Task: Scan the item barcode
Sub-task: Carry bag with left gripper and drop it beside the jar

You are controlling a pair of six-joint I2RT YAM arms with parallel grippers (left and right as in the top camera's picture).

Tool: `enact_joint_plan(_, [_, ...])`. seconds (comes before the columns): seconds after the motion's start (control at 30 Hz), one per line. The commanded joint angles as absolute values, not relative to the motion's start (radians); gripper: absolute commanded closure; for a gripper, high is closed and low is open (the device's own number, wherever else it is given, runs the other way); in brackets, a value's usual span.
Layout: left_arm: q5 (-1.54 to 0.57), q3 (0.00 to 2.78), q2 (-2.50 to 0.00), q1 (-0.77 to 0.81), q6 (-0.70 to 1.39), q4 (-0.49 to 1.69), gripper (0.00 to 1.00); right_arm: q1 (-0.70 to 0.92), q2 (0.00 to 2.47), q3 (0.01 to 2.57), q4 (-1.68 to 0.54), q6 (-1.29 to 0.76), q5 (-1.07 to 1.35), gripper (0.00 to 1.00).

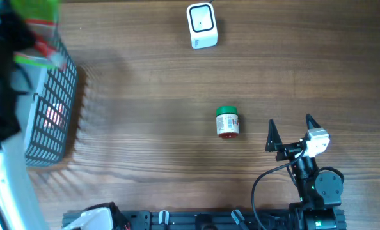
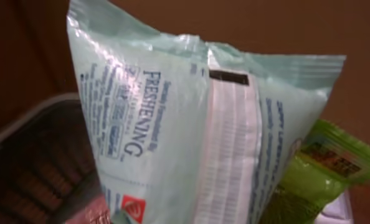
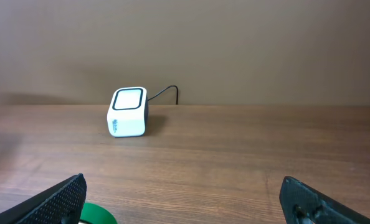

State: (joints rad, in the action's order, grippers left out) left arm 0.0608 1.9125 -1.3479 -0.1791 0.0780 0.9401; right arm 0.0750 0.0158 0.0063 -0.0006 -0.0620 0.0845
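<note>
My left gripper will swing away from the basket next and then bring the pale green packet down onto the wood beside the jar, because the wood there is bare.
A pale green packet (image 2: 172, 130) printed "FRESHENING" fills the left wrist view, its white back seam towards the camera; no barcode can be made out on it. It hangs over the basket (image 1: 49, 115) at the table's far left, seen blurred from overhead as the packet (image 1: 36, 19). My left gripper (image 1: 23, 37) is shut on it, its fingers hidden. The white scanner (image 1: 201, 25) stands at the far middle, also in the right wrist view as the scanner (image 3: 128, 112). My right gripper (image 1: 290, 121) rests open and empty near the front right, the gripper (image 3: 182, 186) facing the scanner.
A small jar with a green lid (image 1: 227, 121) lies mid-table, left of the right gripper; its lid (image 3: 96, 213) shows by the left finger. A bright green packet (image 2: 316, 174) sits behind the held one. The scanner's cable runs off behind it.
</note>
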Motion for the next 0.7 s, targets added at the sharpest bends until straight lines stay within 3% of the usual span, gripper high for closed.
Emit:
enact_joint_plan(0.0, [0.061, 1.937, -1.325, -0.020, 0.270, 1.066, 0.96, 0.071, 0.014, 0.005, 0.002, -0.052, 0.075, 0.00])
enact_joint_plan(0.13, [0.060, 1.900, -1.406, 0.159, 0.374, 1.249, 0.96, 0.071, 0.014, 0.005, 0.002, -0.053, 0.075, 0.00])
enact_joint_plan(0.23, [0.060, 1.791, -1.501, 0.281, 0.408, 1.264, 0.96, 0.071, 0.014, 0.005, 0.002, -0.052, 0.075, 0.00])
enact_joint_plan(0.43, [0.002, 1.530, -1.764, 0.430, 0.533, 1.116, 0.96, 0.071, 0.014, 0.005, 0.002, -0.053, 0.075, 0.00])
enact_joint_plan(0.67, [-0.071, 1.457, -1.965, 0.493, 0.593, 0.935, 0.96, 0.071, 0.014, 0.005, 0.002, -0.053, 0.075, 0.00])
